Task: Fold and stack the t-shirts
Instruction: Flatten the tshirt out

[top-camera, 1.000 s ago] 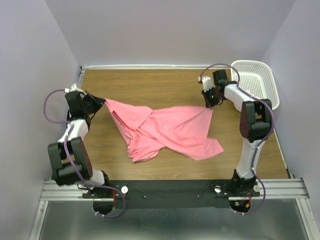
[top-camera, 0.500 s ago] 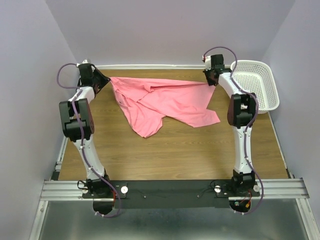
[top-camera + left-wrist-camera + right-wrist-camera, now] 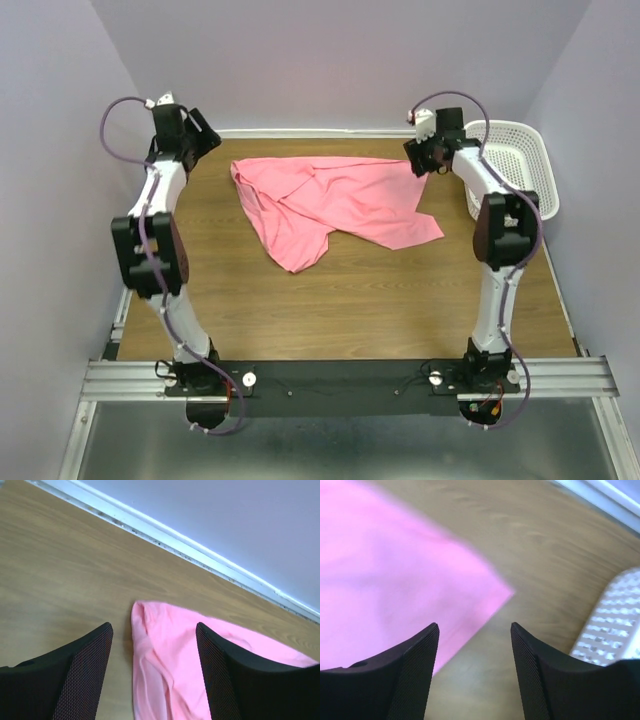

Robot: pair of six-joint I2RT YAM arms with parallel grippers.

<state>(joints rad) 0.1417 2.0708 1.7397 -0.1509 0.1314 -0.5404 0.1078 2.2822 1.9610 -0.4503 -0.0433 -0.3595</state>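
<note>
My left gripper moves back and to the right in the top view next, then down onto the shirt's near corner (image 3: 294,263), since the corner juts onto bare wood.
One salmon-pink t-shirt (image 3: 335,205) lies crumpled and partly spread on the far half of the wooden table. Its left corner (image 3: 160,645) shows below the left wrist camera, and its right corner (image 3: 420,580) under the right one. My left gripper (image 3: 203,140) hangs open above the table just left of the shirt, with nothing between its fingers (image 3: 85,665). Off the shirt's right corner my right gripper (image 3: 418,165) is open too, and its fingers (image 3: 417,660) hold nothing. Both grippers are clear of the cloth.
A white perforated basket (image 3: 510,165) stands at the far right, close to my right arm; its rim (image 3: 612,630) shows in the right wrist view. The table's back edge strip (image 3: 200,547) runs along the purple wall just beyond the shirt.
Both grippers carried the shirt's corners toward the back of the table, then opened and let go. The shirt now lies partly spread on the wood, and both grippers have risen slightly.
</note>
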